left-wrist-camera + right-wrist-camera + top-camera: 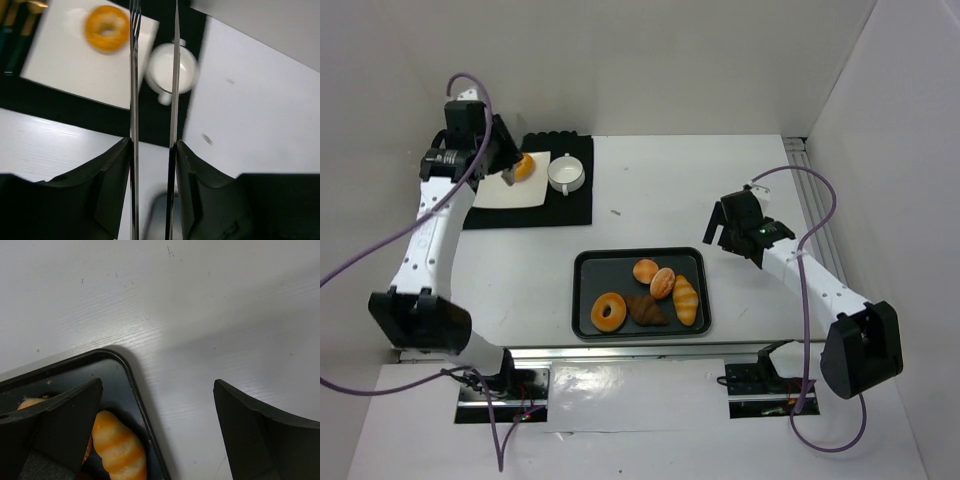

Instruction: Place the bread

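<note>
My left gripper swings back from the plate (510, 190) next and down to the tray, tongs around the oval bread beside the striped roll (662, 284), as the blades are empty.
An orange ring-shaped bread (107, 28) lies on a white plate (65, 70) at the back left; it also shows in the top view (524, 166). My left gripper (153, 145) is shut on a pair of thin metal tongs (134, 75), whose blades stand slightly apart and empty, their tips just right of the ring bread. In the top view the left gripper (503, 160) hovers over the plate (510, 190). My right gripper (160, 405) is open and empty above the right corner of the black tray (131, 385), beside a striped roll (120, 447).
The black tray (582, 300) at the front middle holds several breads, among them a ring bread (610, 311) and a dark croissant (646, 310). A white cup (565, 173) stands on the black mat (570, 205) beside the plate. Cutlery (15, 30) lies left of the plate.
</note>
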Robot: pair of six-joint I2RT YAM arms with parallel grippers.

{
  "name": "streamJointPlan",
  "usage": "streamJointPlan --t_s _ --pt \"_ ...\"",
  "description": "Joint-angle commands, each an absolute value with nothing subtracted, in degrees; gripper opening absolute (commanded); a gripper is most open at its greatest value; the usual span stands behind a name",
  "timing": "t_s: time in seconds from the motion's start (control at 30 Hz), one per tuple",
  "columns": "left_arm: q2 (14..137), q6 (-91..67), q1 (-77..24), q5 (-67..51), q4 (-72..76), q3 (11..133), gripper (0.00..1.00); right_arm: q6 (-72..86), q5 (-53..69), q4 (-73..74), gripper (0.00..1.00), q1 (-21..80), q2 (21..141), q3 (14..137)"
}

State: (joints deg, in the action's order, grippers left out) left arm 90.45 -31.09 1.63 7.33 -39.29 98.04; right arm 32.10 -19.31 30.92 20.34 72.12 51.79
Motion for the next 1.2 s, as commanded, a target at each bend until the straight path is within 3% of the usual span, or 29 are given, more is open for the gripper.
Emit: streamJointPlan --t_s 0.0,0.17,0.37,0.63,1.17 --pt "84.9 -26.0 -4.8 -1.8 -39.8 93.5 0.51 32.3 -20.7 29.6 0.99 20.8 69.8 52.9" --pt "80.2 -25.5 -19.3 -10.0 -39.8 84.3 0.50 32.3 -22.3 30.8 0.99 20.8 68.6 54.0" --pt "74.9 -24.9 -27.7 -18.8 -39.1 74.6 0.51 32.3 -24.6 34.2 0.99 20.8 65.0 55.2" --pt "75.8 -23.1 -41.5 -13.5 -41.9 72.2 0.57 31.7 -27.2 35.4 0.99 20.8 62.8 56.2" --pt "81.7 -23.1 -51.8 -3.7 -45.9 75.2 0.62 32.3 -26.0 36.0 0.99 20.8 62.8 56.2"
